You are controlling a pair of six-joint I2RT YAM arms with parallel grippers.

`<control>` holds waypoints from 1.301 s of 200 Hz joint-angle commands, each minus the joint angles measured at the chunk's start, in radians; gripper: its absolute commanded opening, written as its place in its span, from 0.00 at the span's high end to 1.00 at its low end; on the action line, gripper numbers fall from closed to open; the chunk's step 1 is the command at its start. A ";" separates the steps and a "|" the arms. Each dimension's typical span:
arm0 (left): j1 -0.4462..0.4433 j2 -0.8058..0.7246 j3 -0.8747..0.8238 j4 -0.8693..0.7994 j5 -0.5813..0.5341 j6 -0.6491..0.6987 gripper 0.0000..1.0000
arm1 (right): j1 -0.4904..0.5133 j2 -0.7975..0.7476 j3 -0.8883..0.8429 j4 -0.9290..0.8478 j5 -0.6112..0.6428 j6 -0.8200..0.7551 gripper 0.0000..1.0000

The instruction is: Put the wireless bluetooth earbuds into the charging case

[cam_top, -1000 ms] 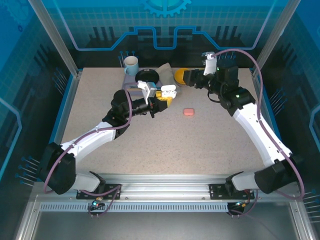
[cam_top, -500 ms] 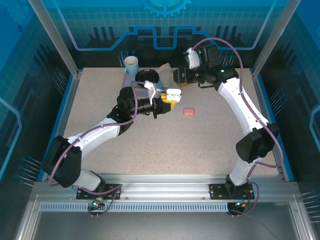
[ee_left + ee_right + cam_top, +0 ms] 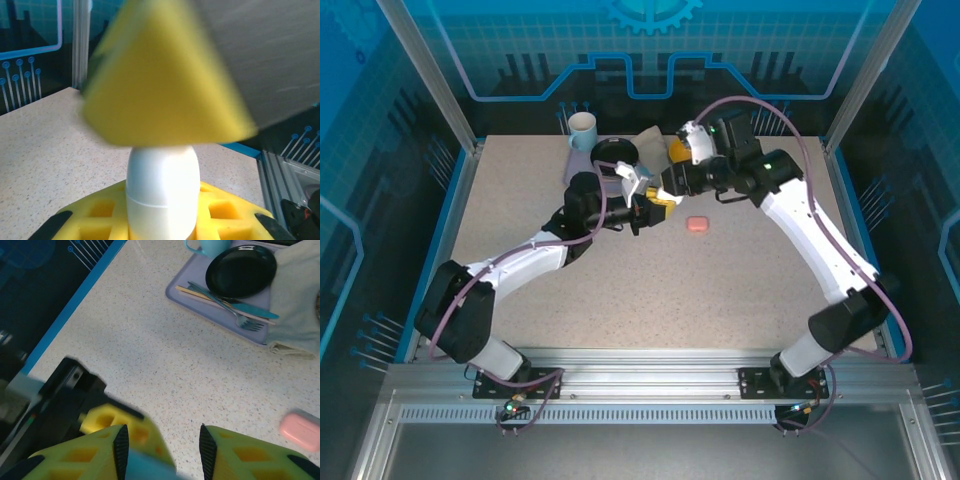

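The left gripper lowers the small white charging case to the bare tabletop beside the salmon-pink case [image 3: 697, 225] next and releases it, since its lid is shut.
My left gripper [image 3: 650, 207] is shut on a small white charging case [image 3: 662, 194]. In the left wrist view the case [image 3: 162, 185] stands upright between my yellow fingers [image 3: 100, 220], its lid seam closed. My right gripper [image 3: 670, 184] hangs directly over it, and one of its fingers [image 3: 165, 90] is a yellow blur above the case. In the right wrist view the right gripper [image 3: 161, 450] is open, with a pale blurred bit of the case [image 3: 145, 471] low between its jaws. A salmon-pink case [image 3: 697, 225] lies shut on the table to the right. The earbuds are out of view.
A lilac tray [image 3: 200, 295] at the back holds a black plate [image 3: 241, 271], a fork and chopsticks [image 3: 225, 302]. A blue-and-white mug [image 3: 582, 130], a grey cloth [image 3: 295, 305] and a yellow round object [image 3: 678, 150] are beside it.
The right arm swung from the back right down and left, bringing its gripper over the left gripper's white case. The left gripper shifted slightly right with the case.
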 commanded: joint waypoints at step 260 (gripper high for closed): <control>0.067 0.361 0.411 -1.162 -0.426 -0.593 0.01 | -0.422 -0.477 -0.715 0.120 0.275 0.323 0.00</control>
